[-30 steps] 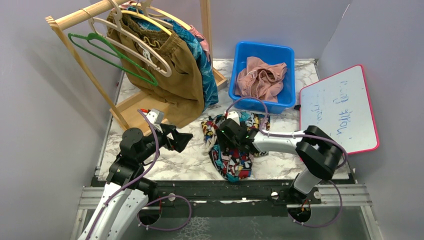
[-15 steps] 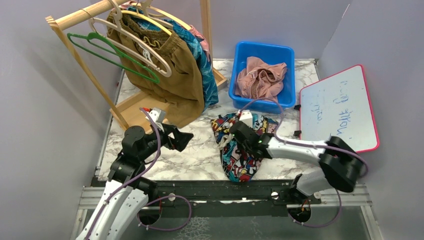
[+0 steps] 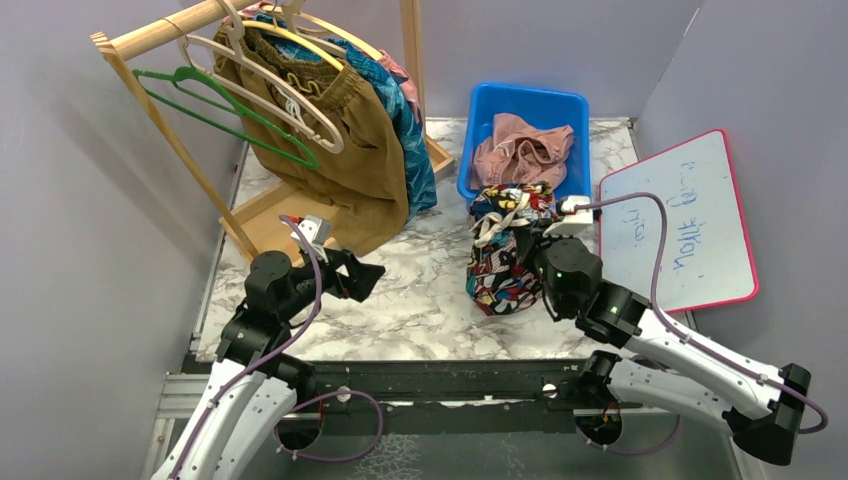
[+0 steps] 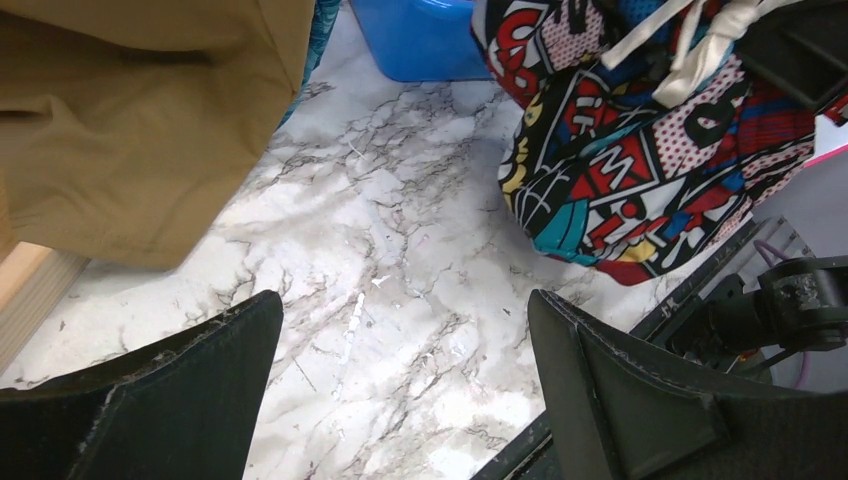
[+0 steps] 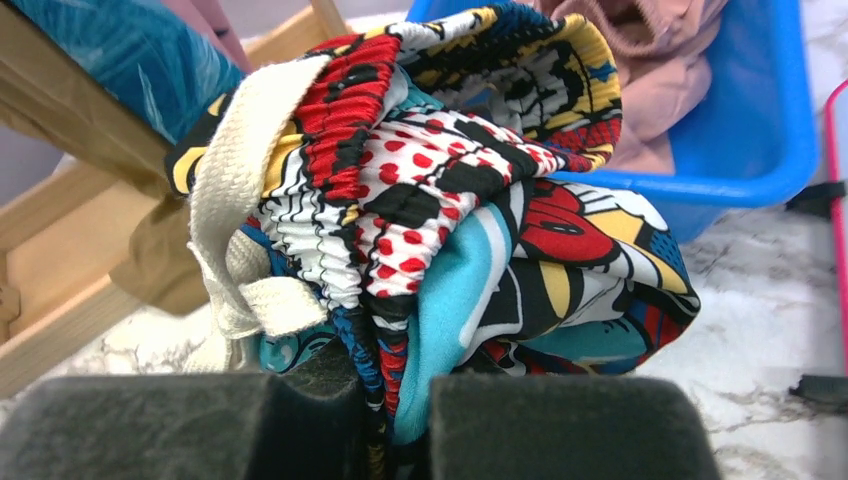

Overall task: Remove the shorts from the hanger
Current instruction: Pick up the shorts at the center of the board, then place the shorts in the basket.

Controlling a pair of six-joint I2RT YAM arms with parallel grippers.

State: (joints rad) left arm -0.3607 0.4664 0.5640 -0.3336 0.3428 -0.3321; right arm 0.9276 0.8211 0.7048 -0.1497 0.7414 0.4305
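Observation:
The comic-print shorts [image 3: 503,262] still hang short of the blue bin, so I will lift my right gripper outward over the dusty pink shorts [image 3: 520,152], then lower it and let go.
My right gripper [image 3: 528,240] is shut on the comic-print shorts [image 3: 503,262], and the bunched waistband is pinched between the jaws of the gripper [image 5: 395,400], while the white drawstring hangs loose beside them. The bundle hangs just in front of the blue bin [image 3: 530,96], which holds the dusty pink shorts [image 3: 520,152]. Olive-brown shorts [image 3: 335,140] and teal shorts [image 3: 412,135] hang on hangers [image 3: 300,45] on the wooden rack [image 3: 150,35]. My left gripper [image 3: 368,272] is open and empty over the marble table [image 4: 400,230], to the left of the comic-print shorts [image 4: 640,150].
An empty white hanger [image 3: 285,100] and a green hanger [image 3: 225,105] hang on the rack's left side. The rack's wooden base [image 3: 270,220] lies behind my left gripper. A pink-framed whiteboard [image 3: 680,220] lies at the right.
My right gripper closed on the comic-print shorts, lifted them off the table and carried them right and back toward the blue bin. The left arm has hardly moved.

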